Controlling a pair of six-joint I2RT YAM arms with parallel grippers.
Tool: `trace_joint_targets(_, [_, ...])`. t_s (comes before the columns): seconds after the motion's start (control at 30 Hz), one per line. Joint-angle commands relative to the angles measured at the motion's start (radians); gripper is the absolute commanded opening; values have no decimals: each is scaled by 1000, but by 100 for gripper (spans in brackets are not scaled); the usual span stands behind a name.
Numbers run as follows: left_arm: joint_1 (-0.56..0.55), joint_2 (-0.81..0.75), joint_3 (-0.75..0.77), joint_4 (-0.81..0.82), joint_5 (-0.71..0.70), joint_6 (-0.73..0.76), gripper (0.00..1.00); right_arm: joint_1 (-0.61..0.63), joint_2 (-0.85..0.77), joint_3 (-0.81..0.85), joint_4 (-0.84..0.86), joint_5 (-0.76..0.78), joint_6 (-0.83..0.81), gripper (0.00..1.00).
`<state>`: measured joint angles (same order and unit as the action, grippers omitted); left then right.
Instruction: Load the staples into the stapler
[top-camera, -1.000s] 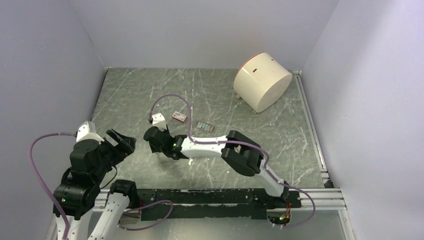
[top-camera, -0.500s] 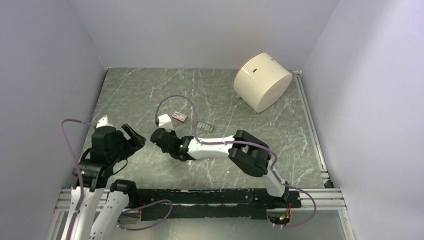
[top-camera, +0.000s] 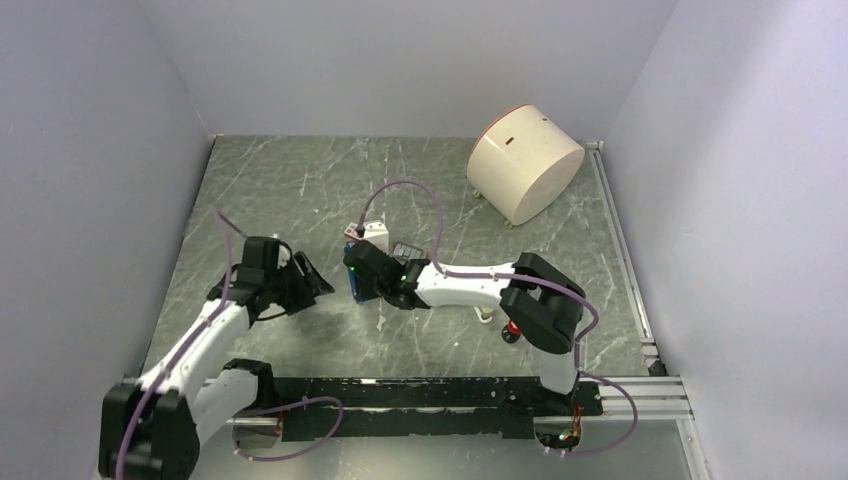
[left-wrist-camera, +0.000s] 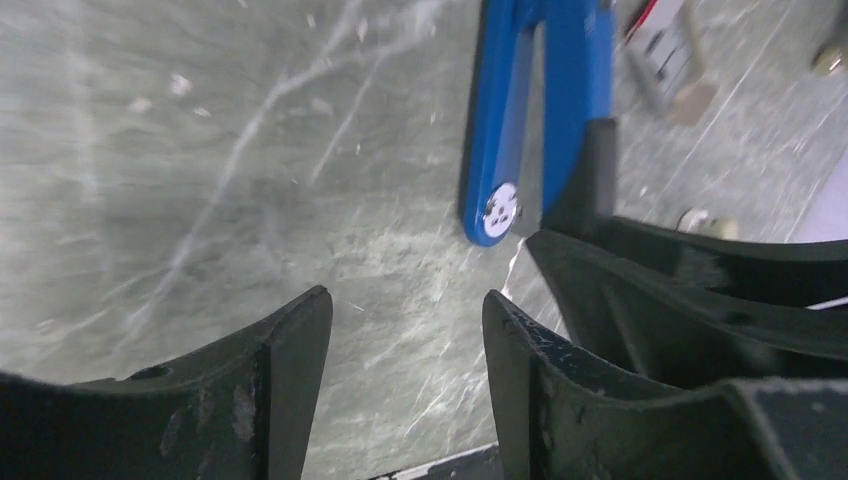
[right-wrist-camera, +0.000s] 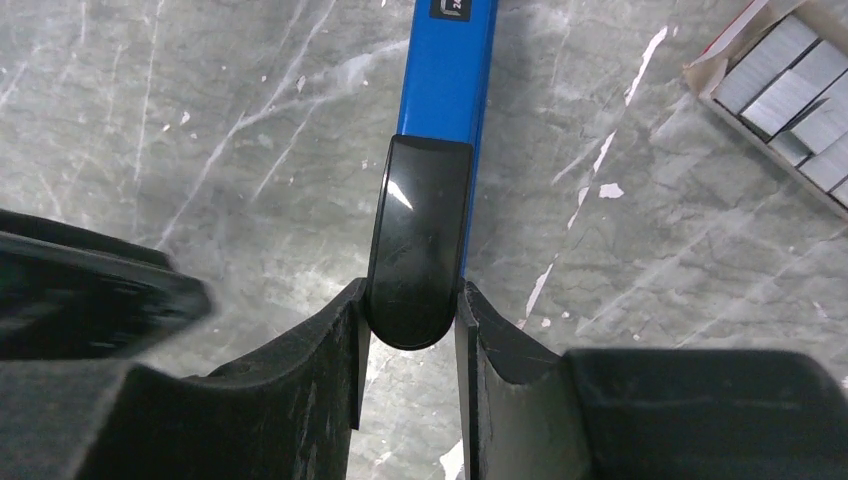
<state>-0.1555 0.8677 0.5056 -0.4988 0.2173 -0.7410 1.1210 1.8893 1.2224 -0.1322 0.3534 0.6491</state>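
My right gripper swings up and outward past the stapler's far hinge (top-camera: 350, 246) next and releases the black rounded end only there, since the blue arms are still just narrowly apart and need to be opened wide.
My right gripper (right-wrist-camera: 410, 305) is shut on the black rounded end of the blue stapler (right-wrist-camera: 448, 70), which points away from it over the table. In the top view the stapler (top-camera: 351, 284) shows as a blue sliver under the right gripper (top-camera: 356, 278). In the left wrist view the stapler (left-wrist-camera: 525, 110) shows two blue arms in a narrow V from its hinge. The open staples box (right-wrist-camera: 790, 90) with grey staple blocks lies just right of the stapler; it also shows in the top view (top-camera: 406, 249). My left gripper (left-wrist-camera: 405, 310) is open and empty, just left of the stapler (top-camera: 310, 283).
A large cream cylinder (top-camera: 525, 163) lies tipped at the back right. A small red-capped black knob (top-camera: 513, 330) sits under the right arm's elbow. Grey walls close in the marble table (top-camera: 260, 190) on three sides, and a metal rail (top-camera: 620, 250) runs along the right edge.
My left arm has swung from the near left corner in toward the centre, ending beside the stapler. My right gripper has moved right, holding the stapler, and now covers part of the box lid.
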Motion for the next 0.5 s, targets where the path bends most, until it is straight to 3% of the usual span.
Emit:
trace_joint_targets(0.0, [-54, 161, -48, 261, 180, 24, 61, -29, -28, -16, 29, -112, 90, 26])
trace_joint_targets(0.27, [-153, 288, -94, 438, 182, -17, 63, -80, -64, -79, 98, -249, 162, 24])
trace_joint_targets(0.47, [-167, 335, -105, 491, 124, -7, 50, -109, -75, -100, 118, -310, 181, 23])
